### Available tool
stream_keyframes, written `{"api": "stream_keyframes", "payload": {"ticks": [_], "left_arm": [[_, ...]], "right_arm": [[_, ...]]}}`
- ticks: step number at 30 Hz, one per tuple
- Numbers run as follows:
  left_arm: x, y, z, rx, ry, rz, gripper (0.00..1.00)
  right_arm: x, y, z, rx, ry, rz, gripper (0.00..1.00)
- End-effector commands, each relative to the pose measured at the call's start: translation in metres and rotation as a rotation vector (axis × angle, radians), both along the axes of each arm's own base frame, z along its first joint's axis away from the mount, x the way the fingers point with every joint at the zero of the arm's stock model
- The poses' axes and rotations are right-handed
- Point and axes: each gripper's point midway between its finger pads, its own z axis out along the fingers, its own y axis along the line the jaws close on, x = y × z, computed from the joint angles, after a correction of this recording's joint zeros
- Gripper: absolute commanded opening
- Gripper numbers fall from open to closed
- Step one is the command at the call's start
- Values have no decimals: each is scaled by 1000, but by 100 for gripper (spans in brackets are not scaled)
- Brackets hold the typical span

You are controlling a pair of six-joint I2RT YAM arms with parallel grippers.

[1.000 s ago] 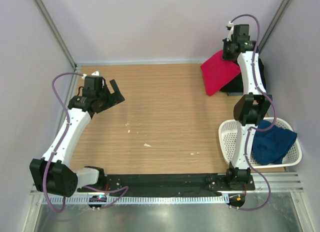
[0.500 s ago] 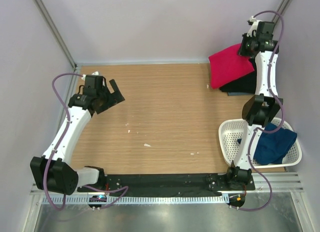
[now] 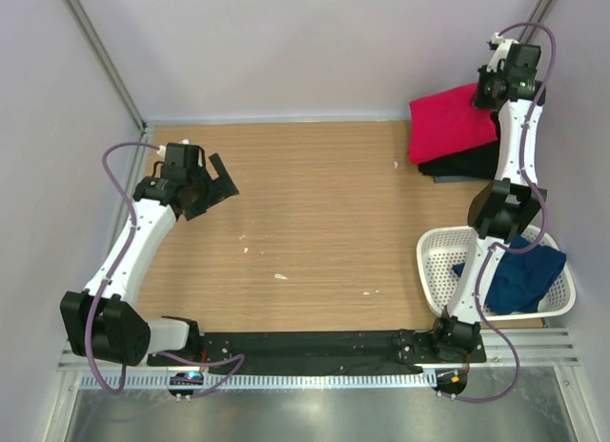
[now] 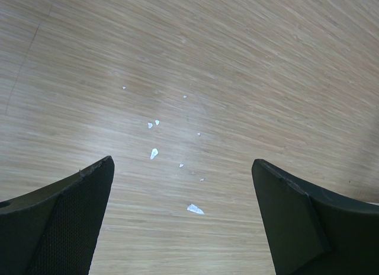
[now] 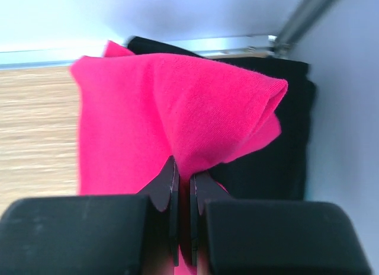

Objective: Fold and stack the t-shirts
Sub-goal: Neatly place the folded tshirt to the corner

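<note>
Next I will bring my right gripper down, shifting slightly toward the side, onto the black t-shirt, since the red t-shirt's edge is held up above the black t-shirt (image 3: 469,162).
The bright red t-shirt (image 3: 448,124) is folded and held at the far right corner, over the black t-shirt (image 3: 469,162) lying on the table. My right gripper (image 3: 488,91) is shut on the red shirt's edge; in the right wrist view the red shirt (image 5: 172,121) bunches out from the shut gripper (image 5: 184,177), with the black shirt (image 5: 278,150) beneath. The dark navy t-shirt (image 3: 519,275) lies crumpled in the white basket (image 3: 440,261). My left gripper (image 3: 221,180) is open and empty over the table's left side, also open in the left wrist view (image 4: 182,168).
The basket stands at the near right beside the right arm's base. Small white scraps (image 3: 279,276) lie on the wooden table (image 3: 315,213), also in the left wrist view (image 4: 195,209). Walls close in the back and both sides.
My right gripper has carried the red shirt further right and back toward the corner, over the black shirt. The left arm has barely moved.
</note>
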Motion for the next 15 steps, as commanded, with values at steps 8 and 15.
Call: {"api": "stream_keyframes", "payload": {"ticks": [8, 15], "left_arm": [[1, 8, 4, 4, 22, 68, 100], [-1, 8, -1, 6, 38, 71, 100]], "right_arm": [[22, -82, -40, -206, 8, -147, 7], [20, -118, -38, -323, 10, -311, 45]]}}
